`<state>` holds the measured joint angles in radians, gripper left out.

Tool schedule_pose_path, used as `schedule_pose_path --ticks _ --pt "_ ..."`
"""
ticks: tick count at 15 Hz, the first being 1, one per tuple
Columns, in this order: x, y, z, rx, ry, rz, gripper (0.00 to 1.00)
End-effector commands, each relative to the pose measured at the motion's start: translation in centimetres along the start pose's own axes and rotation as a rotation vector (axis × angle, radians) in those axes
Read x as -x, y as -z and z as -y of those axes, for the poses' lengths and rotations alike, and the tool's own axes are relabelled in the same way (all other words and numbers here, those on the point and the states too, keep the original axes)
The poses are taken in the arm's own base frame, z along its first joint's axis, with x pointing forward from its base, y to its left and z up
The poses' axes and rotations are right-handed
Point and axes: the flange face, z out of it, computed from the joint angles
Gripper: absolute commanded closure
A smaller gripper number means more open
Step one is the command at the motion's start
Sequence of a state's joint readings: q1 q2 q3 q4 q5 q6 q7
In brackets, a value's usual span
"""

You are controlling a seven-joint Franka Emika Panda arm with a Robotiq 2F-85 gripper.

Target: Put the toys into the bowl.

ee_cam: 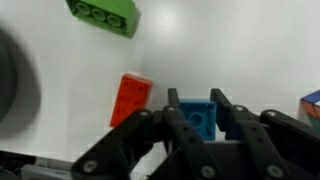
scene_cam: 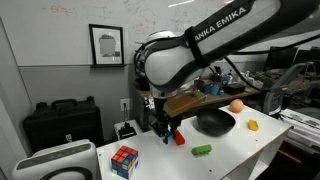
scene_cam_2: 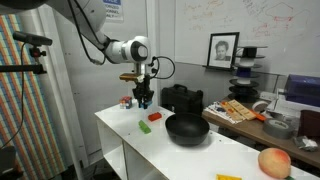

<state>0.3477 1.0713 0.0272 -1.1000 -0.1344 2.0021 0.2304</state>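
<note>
My gripper will rise and carry the blue block past the red block, then let it go over the black bowl's middle, since the bowl is open.
In the wrist view my gripper is shut on a blue block, one finger on each side of it. A red block lies on the white table just left of it, and a green oblong piece lies further off. The black bowl shows at the left edge. In both exterior views the gripper hangs low over the table beside the red block. The green piece, the bowl and a yellow piece lie apart from it.
A Rubik's cube stands near the gripper. A peach rests beyond the bowl. A black case and cluttered shelves line the table's back. The table edge drops off close to the gripper.
</note>
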Motion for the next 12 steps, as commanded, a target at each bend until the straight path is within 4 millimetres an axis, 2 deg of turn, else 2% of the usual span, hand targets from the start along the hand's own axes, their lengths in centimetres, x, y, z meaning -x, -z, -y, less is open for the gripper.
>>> schedule_pose_path --ticks 1,3,6,9,12 --pt "1.2 3.0 -5.4 0.001 -0.149 -0.061 0.89" --pt "2.1 3.3 -8.9 -0.011 -0.238 -0.066 0.89" --pt "3.7 3.1 -13.2 -0.030 -0.343 -0.047 0.89" --pt "5.3 2.6 -16.0 -0.052 -0.428 -0.024 0.89" --pt "6.7 2.3 -17.6 -0.064 -0.489 -0.009 0.89"
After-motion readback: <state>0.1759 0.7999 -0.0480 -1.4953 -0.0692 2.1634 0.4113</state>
